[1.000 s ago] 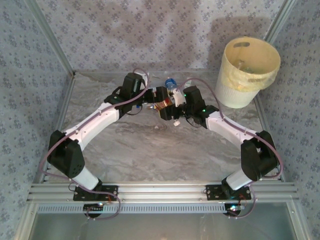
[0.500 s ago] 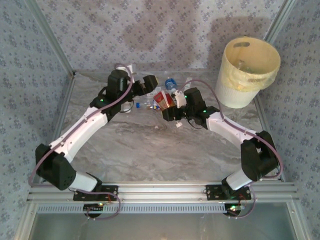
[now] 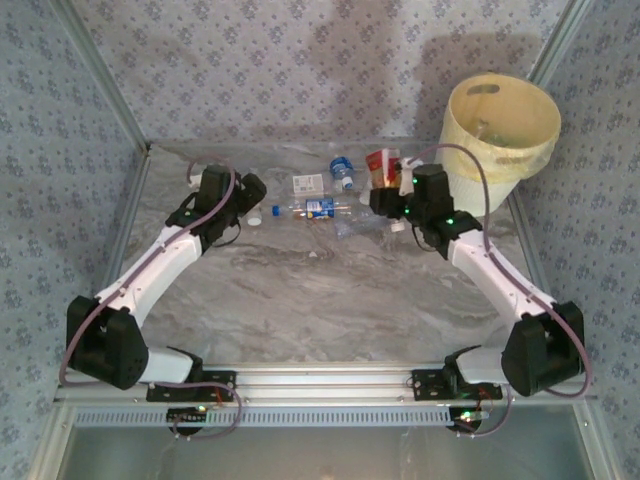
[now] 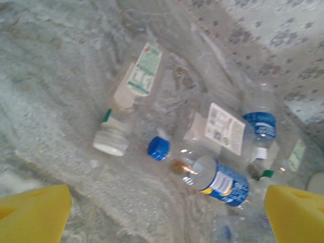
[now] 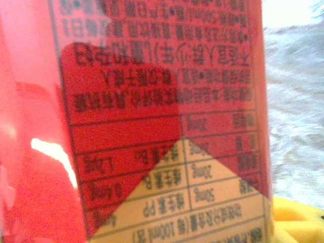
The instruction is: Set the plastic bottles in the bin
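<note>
The robot's right gripper should rise and move outward first to let the bottle go over the open top of the cream bin (image 3: 503, 112), because the bin's rim stands above the table.
My right gripper (image 3: 384, 188) is shut on a plastic bottle with a red and tan label (image 3: 380, 163), held above the table just left of the bin (image 3: 497, 150). That label (image 5: 162, 126) is pressed close in the right wrist view, with one yellow pad (image 5: 298, 217) beside it. My left gripper (image 3: 250, 190) is open at the back left, its yellow pads (image 4: 30, 212) wide apart over the table. Ahead of it lie several bottles: a green-labelled one (image 4: 134, 86), a blue-capped, blue-labelled one (image 4: 223, 182), a white-labelled one (image 4: 223, 129) and another blue-labelled one (image 4: 260, 126).
The loose bottles lie in a cluster (image 3: 318, 207) along the back of the marble table (image 3: 320, 290), close to the patterned back wall. The cream bin stands at the back right corner, with metal frame rails on both sides.
My right gripper has carried the red-labelled bottle from the middle of the table up and right towards the bin. My left arm has drawn back to the left, still open.
</note>
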